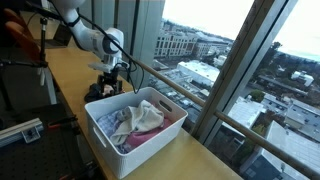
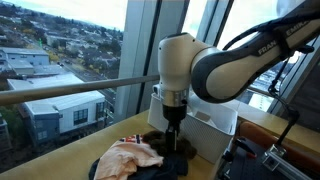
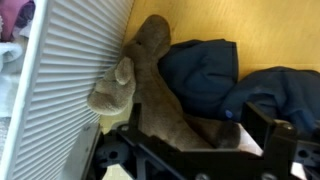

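Observation:
My gripper moves down onto the brown stuffed toy next, shifting slightly toward the basket's ribbed side.
My gripper (image 3: 200, 140) hangs low over a small pile of clothes on the wooden table (image 3: 275, 25), right beside a white ribbed laundry basket (image 3: 60, 90). Its fingers are spread wide, with a brown stuffed toy (image 3: 150, 75) lying between them. A dark blue garment (image 3: 205, 60) lies bunched just beyond the brown stuffed toy. In both exterior views the gripper (image 1: 108, 78) (image 2: 172, 135) points straight down onto the dark clothes (image 2: 172, 162) (image 1: 98, 91). A peach cloth (image 2: 125, 158) lies at the pile's edge. Whether the fingers touch the stuffed toy I cannot tell.
The basket (image 1: 150, 150) (image 2: 215, 125) holds several light-coloured clothes (image 1: 135, 120). The table runs along a tall window with a metal rail (image 2: 70, 90). Black stands and equipment (image 1: 25, 95) stand on the table's other side.

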You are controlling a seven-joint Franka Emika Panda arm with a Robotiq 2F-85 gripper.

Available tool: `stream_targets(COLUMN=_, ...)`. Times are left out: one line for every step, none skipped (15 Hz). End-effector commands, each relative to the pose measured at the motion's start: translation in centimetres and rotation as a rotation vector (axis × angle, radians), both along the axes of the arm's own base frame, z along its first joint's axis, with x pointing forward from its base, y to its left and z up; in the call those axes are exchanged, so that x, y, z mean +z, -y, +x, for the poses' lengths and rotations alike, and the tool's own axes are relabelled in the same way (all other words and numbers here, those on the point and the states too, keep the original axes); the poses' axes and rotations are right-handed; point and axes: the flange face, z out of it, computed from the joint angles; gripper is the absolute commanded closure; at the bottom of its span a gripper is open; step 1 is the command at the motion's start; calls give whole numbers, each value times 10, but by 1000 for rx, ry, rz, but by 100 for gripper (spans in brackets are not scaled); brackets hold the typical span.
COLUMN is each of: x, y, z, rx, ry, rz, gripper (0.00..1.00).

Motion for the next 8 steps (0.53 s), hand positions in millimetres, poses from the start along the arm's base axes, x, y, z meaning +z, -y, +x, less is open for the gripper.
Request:
stream_targets(x=-18, y=10, z=14, rx=26, ry=22, rz=-51, gripper=0)
stream_targets(x=-24, y=15, z=16, rx=29, ry=19, rz=-59, gripper=0)
stream_targets(x=-30, y=19, z=19, rx=31, ry=18, rz=-63, gripper=0)
stream_targets(x=-34, y=23, z=21, rx=31, ry=16, rz=-66, gripper=0)
stream_targets(x=-39, y=26, z=24, rx=30, ry=15, rz=-69, gripper=0)
stream_targets(x=-44, y=30, z=27, rx=29, ry=12, rz=-66, gripper=0)
stream_targets(x=-49, y=32, z=30, rx=27, ry=13, rz=-63, gripper=0)
stream_targets(x=-54, y=33, z=31, rx=25, ry=9, rz=-57, gripper=0)
